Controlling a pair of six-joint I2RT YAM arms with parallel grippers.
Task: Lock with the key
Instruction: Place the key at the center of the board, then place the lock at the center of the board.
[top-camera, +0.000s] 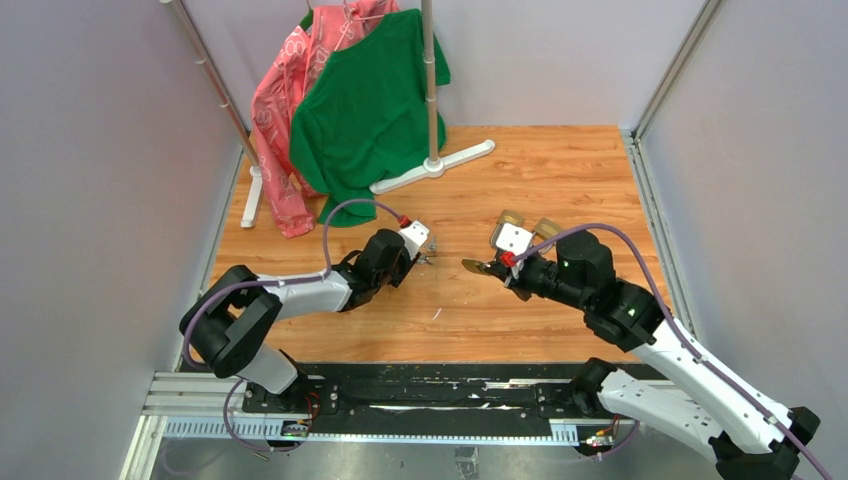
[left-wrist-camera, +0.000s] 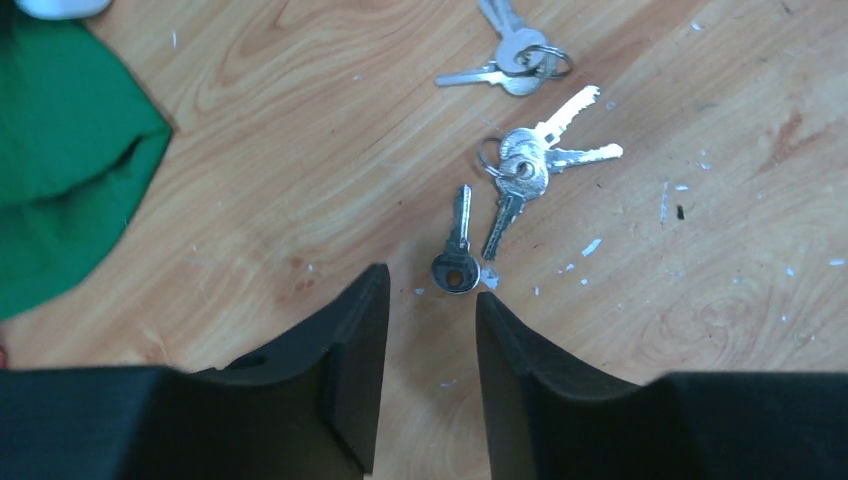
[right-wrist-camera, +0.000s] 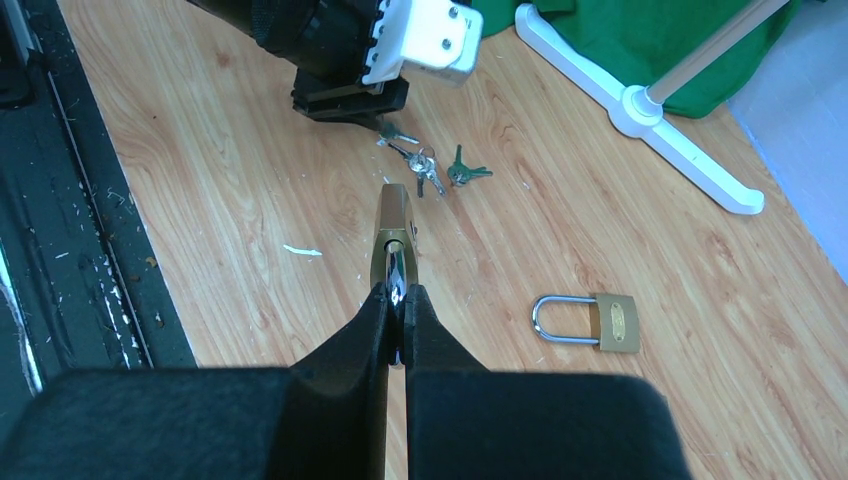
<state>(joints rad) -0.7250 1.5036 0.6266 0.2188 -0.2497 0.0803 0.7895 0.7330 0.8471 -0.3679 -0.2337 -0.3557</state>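
Observation:
My right gripper will swing outward, turn, go down to the bare wood (top-camera: 472, 213) (right-wrist-camera: 562, 245) beside the second padlock and let go of the shackle, because that spot is clear.
A silvery key cluster (left-wrist-camera: 525, 165) lies on the wooden table just beyond my left gripper (left-wrist-camera: 430, 285), which is open and empty, low over the table. A single key (left-wrist-camera: 456, 250) lies between the cluster and the fingertips. A second key cluster (left-wrist-camera: 515, 55) lies farther off. In the top view my left gripper (top-camera: 424, 252) faces my right gripper (top-camera: 492, 267). My right gripper (right-wrist-camera: 398, 292) is shut on the silver shackle of a brass padlock (right-wrist-camera: 394, 225), held above the table and pointing at the keys (right-wrist-camera: 425, 170).
A second brass padlock (right-wrist-camera: 595, 322) lies on the table to the right of the held one. Two padlocks (top-camera: 530, 224) sit behind my right gripper. A clothes rack's white foot (top-camera: 435, 165) and a green shirt (top-camera: 365, 100) stand at the back.

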